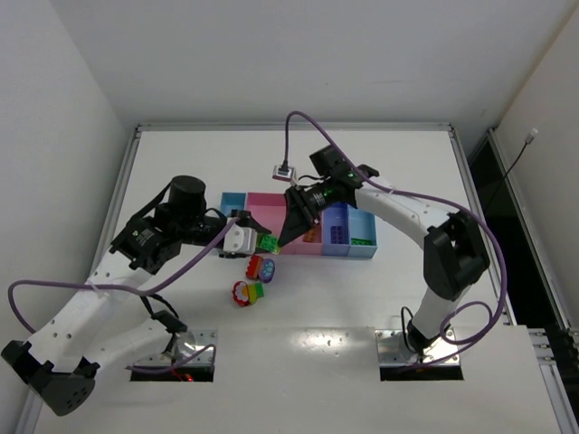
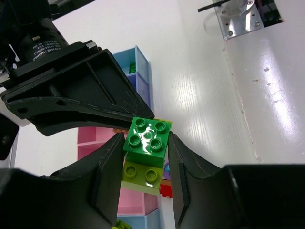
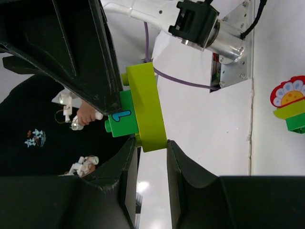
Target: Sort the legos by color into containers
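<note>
The robot's right gripper will next pull the lime brick off the green brick. It will then move outward over the end bin beside the pink bin, where lime shows.
A dark green brick (image 2: 147, 138) is stacked on a lime brick (image 2: 142, 174); in the top view the pair (image 1: 267, 242) hangs in front of the row of bins (image 1: 233, 200). My left gripper (image 2: 145, 139) is shut on the green brick, one finger on each side. My right gripper (image 3: 152, 145) faces it from the right and pinches the end of the lime brick (image 3: 145, 105) with its fingertips; the green brick (image 3: 121, 121) shows a blue mark. In the top view the two grippers, left (image 1: 254, 240) and right (image 1: 283, 239), meet at the pair.
Two loose rounded stacks lie on the table in front of the bins: a red, yellow and purple one (image 1: 261, 267) and a red flower one on lime and green (image 1: 246, 292), also in the right wrist view (image 3: 289, 102). The right-hand bin (image 1: 362, 251) holds a green brick.
</note>
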Motion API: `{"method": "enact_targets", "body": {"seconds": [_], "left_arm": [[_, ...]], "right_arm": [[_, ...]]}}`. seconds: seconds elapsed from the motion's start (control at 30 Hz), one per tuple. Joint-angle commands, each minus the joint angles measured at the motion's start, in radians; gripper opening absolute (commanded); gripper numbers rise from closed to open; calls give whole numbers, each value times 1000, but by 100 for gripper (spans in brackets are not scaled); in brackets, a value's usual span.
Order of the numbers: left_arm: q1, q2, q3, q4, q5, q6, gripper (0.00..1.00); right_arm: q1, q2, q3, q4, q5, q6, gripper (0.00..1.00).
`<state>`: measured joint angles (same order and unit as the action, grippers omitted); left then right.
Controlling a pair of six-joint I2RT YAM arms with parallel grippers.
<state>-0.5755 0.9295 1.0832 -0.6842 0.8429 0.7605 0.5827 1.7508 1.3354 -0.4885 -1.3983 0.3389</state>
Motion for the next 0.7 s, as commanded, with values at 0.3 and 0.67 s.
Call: {"method": "enact_targets", "body": {"seconds": [0.3,0.67], "left_arm": [[-23,-17,69,-34,245,196,0],[-23,-49,32,151,148,24,0]], "right_arm": [[25,36,68,-292,255,-357,0],[5,27,68,-315,390,-411,0]]}}
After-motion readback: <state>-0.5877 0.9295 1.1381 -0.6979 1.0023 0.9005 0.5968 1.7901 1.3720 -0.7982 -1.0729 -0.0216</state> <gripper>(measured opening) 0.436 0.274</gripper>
